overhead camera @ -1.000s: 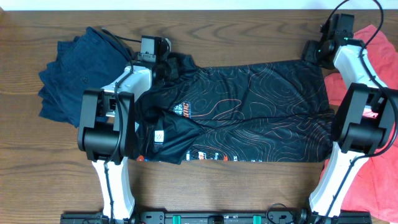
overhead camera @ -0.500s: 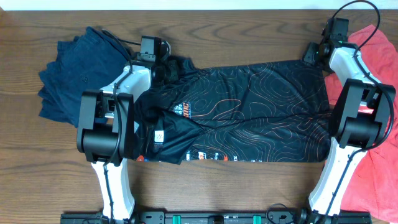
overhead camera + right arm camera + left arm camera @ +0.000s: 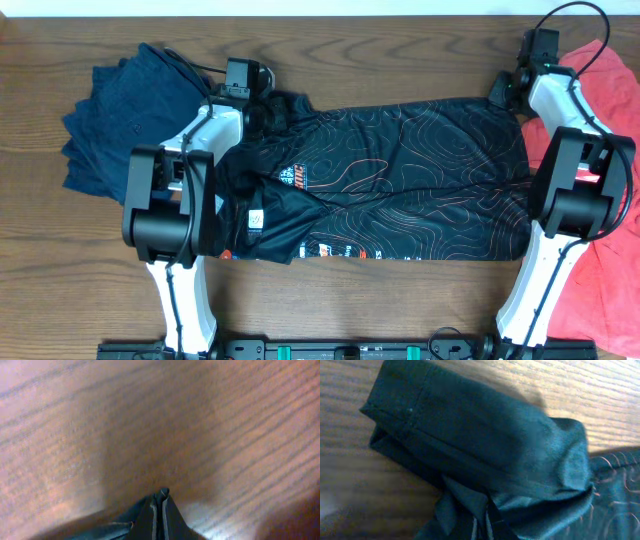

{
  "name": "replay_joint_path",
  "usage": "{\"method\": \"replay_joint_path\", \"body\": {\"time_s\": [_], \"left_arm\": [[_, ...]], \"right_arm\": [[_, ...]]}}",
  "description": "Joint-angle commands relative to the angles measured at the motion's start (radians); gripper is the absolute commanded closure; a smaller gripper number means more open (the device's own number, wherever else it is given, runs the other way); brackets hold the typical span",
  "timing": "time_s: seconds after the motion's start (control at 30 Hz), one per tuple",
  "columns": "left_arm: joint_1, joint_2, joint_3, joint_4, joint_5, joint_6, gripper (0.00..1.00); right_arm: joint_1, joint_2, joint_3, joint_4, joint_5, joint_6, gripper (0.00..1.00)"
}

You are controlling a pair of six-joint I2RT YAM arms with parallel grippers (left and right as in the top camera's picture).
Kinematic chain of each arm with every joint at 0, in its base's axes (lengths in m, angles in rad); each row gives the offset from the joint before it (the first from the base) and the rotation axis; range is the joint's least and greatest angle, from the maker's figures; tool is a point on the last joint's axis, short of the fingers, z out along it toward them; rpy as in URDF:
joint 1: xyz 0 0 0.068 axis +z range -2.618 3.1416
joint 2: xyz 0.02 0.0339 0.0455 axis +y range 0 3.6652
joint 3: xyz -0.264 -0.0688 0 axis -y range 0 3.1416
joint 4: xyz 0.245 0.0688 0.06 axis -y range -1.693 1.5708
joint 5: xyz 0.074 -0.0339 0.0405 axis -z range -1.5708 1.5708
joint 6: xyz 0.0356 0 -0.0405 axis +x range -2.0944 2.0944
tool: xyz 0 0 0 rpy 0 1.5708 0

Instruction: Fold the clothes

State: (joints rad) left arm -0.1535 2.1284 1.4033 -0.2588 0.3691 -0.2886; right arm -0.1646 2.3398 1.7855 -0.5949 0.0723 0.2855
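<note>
My left gripper moves back over the shirt (image 3: 400,170) to the shirt's flap by the white label (image 3: 250,194) next and releases the fabric, since the shirt's far half lies unfolded.
A black shirt (image 3: 400,170) with orange contour lines lies spread flat across the middle of the table, one flap folded over at its lower left. My left gripper (image 3: 270,110) sits at the shirt's far left corner. In the left wrist view the bunched sleeve (image 3: 485,435) crosses the middle, with bare table beside it, and the left gripper (image 3: 485,530) is shut on its fabric. My right gripper (image 3: 500,90) is at the far right corner. In the right wrist view that gripper (image 3: 161,510) is shut, with a thin edge of the shirt (image 3: 107,532) pinched between its fingers.
A heap of navy clothes (image 3: 115,115) lies at the far left, close behind the left arm. A red garment (image 3: 600,75) lies along the right edge, under and beside the right arm. The wooden table (image 3: 400,60) shows bare beyond the shirt.
The right gripper shifted slightly toward the far right corner of the shirt and closed on its edge. The left gripper stayed shut on the sleeve.
</note>
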Motion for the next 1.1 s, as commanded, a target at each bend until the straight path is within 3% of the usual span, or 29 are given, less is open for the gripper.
{"method": "replay_joint_path", "body": {"time_s": [0.0, 0.2, 0.43, 0.63, 1.07], "left_arm": [[0.001, -0.096, 0.007, -0.032, 0.016, 0.003, 0.94], [0.001, -0.209, 0.007, -0.234, 0.016, 0.003, 0.94], [0.001, -0.29, 0.007, -0.542, 0.012, 0.022, 0.94], [0.001, -0.306, 0.007, -0.769, -0.022, 0.029, 0.94], [-0.003, -0.306, -0.024, -1.018, -0.022, 0.055, 0.94]], "right_arm": [[0.005, -0.023, -0.003, -0.047, 0.008, 0.026, 0.99], [-0.018, -0.179, -0.003, -0.198, 0.045, 0.036, 0.99], [-0.035, -0.324, -0.003, -0.588, 0.102, 0.035, 0.99], [-0.058, -0.337, -0.02, -0.858, 0.189, 0.036, 0.99], [-0.084, -0.337, -0.294, -0.822, 0.224, 0.051, 0.98]]}}
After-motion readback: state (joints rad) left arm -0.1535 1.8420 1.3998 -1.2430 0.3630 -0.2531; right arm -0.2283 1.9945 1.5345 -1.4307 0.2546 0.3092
